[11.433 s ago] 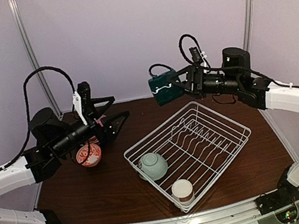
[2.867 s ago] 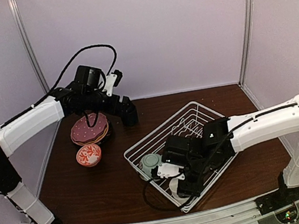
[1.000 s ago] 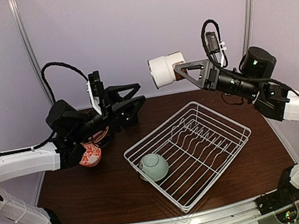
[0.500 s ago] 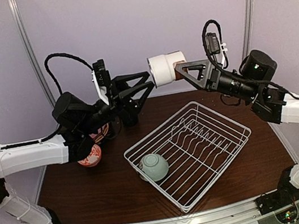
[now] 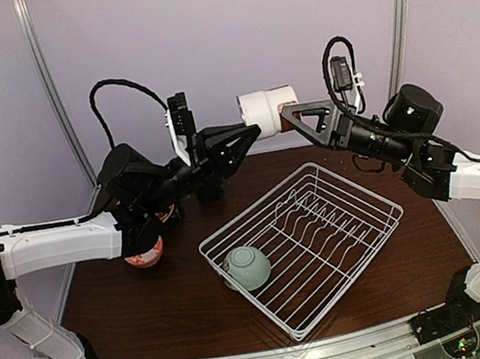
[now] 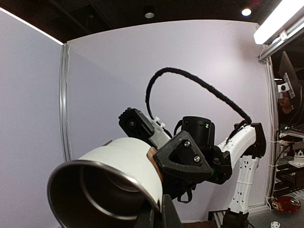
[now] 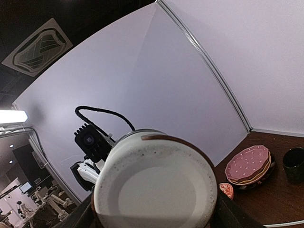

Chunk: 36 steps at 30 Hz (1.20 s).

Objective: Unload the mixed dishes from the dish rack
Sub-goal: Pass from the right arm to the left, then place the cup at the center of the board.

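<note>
The cup [image 5: 266, 106] hangs on its side, so the left gripper turns downward next. It then lowers the cup's base onto bare tabletop [image 5: 207, 223] beside the dark green mug and releases the cup's rim.
The white-and-brown cup [image 5: 266, 106] hangs on its side high above the table's back edge. My right gripper [image 5: 290, 116] is shut on its base end; in the right wrist view the cup's bottom [image 7: 156, 185] fills the space between the fingers. My left gripper [image 5: 246, 132] is shut on the cup's open rim [image 6: 118, 166], its fingertips [image 6: 166, 216] pinching the metal edge. Below stands the white wire dish rack [image 5: 356, 186] with the pale green bowl [image 5: 246, 267] in its left corner.
Pink and yellow plates [image 7: 248, 165] are stacked on the table at the back left, with the dark green mug [image 7: 293, 164] beside them. The red-and-white bowl [image 5: 145, 253] sits in front of the plates, half hidden by my left arm.
My left gripper has reached right and up to the cup and closed on its rim. The right gripper has lifted the cup out of the dish rack.
</note>
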Tool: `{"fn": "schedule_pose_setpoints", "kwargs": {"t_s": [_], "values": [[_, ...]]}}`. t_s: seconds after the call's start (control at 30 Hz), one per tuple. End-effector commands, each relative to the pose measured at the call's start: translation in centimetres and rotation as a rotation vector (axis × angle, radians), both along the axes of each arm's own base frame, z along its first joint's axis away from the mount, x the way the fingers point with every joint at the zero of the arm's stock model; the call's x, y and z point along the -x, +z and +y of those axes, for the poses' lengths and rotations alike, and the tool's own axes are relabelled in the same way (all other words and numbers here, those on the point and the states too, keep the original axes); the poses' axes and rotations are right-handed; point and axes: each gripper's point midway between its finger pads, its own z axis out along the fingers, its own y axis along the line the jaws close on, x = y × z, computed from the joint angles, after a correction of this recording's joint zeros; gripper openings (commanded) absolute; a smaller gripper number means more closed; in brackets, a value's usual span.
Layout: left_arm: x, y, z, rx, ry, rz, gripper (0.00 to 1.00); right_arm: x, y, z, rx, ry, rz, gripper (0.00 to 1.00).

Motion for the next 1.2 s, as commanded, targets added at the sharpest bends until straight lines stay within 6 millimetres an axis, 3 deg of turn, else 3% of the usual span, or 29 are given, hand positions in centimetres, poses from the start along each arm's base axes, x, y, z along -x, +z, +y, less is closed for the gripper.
{"fn": "schedule_pose_setpoints", "kwargs": {"t_s": [0.0, 0.13, 0.4, 0.57, 0.6, 0.63, 0.73, 1.0, 1.17], "values": [[0.0, 1.7, 0.1, 0.028, 0.002, 0.009, 0.00, 0.2, -0.3, -0.1, 0.018, -0.009, -0.024, 0.69], [0.3, 2.0, 0.9, 0.034, 0.022, 0.005, 0.00, -0.4, -0.8, -1.0, 0.043, -0.059, -0.022, 0.99], [0.4, 3.2, 2.8, 0.039, 0.061, 0.031, 0.00, -2.0, -0.8, -4.7, 0.038, -0.138, -0.010, 1.00], [-2.3, 2.6, 3.5, -0.075, 0.211, 0.099, 0.00, -2.5, -1.5, -6.3, 0.083, -0.189, -0.009, 1.00], [-3.5, 2.2, 3.6, -0.129, 0.280, 0.129, 0.00, -2.6, -1.8, -6.5, 0.102, -0.198, -0.005, 1.00], [-5.0, 0.3, 3.5, -0.239, 0.354, 0.195, 0.00, -2.7, -2.0, -6.7, 0.118, -0.209, -0.004, 1.00], [-8.3, -2.0, 5.1, -0.433, 0.573, 0.281, 0.00, -2.7, -2.8, -6.9, 0.157, -0.217, 0.007, 1.00], [-13.2, -8.7, 9.6, -0.810, 0.902, 0.344, 0.00, -3.1, -4.7, -6.7, 0.230, -0.222, 0.024, 1.00], [-16.8, -11.9, 12.5, -0.924, 0.972, 0.440, 0.00, -3.3, -5.5, -6.6, 0.266, -0.222, 0.035, 1.00]]}}
